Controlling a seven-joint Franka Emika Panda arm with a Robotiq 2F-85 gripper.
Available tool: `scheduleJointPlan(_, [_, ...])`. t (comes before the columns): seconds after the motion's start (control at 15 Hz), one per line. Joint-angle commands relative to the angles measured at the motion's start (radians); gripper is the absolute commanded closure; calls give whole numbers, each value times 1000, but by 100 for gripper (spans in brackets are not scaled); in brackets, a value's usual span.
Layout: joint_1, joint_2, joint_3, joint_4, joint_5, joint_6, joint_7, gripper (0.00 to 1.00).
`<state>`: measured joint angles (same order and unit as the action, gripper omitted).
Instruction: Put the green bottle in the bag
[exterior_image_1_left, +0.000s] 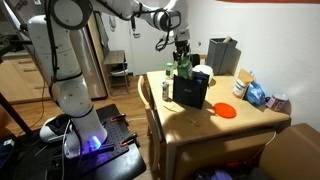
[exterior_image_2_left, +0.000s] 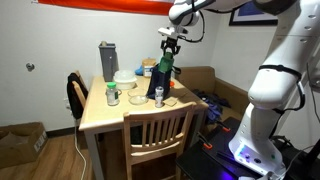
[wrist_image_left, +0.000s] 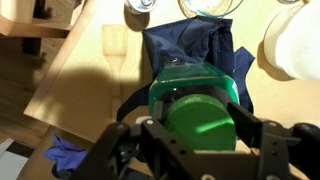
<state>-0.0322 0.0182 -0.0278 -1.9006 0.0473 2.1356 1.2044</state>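
My gripper needs to lower the green bottle into the dark navy bag's opening and let it go inside, because the bottle's lower end already hangs at the bag's rim.
My gripper is shut on the green bottle; its green cap and shoulders fill the lower middle of the wrist view. Right below it lies the open dark navy bag. In both exterior views the gripper holds the green bottle above the upright dark bag on the wooden table. The bottle's lower end is outside the bag, above its rim.
A grey boxy container stands at the table's back. An orange plate, blue packets, a white bowl, glass jars and a silver drink can are on the table. Wooden chairs stand around it.
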Motion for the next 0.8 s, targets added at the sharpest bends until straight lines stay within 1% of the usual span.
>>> scheduleJointPlan(0.0, [3, 38, -2, 37, 37, -28, -7, 59])
scheduleJointPlan(0.47, [33, 147, 10, 156, 29, -41, -11, 59])
scheduleJointPlan(0.73, [58, 238, 10, 230, 8, -82, 2, 59])
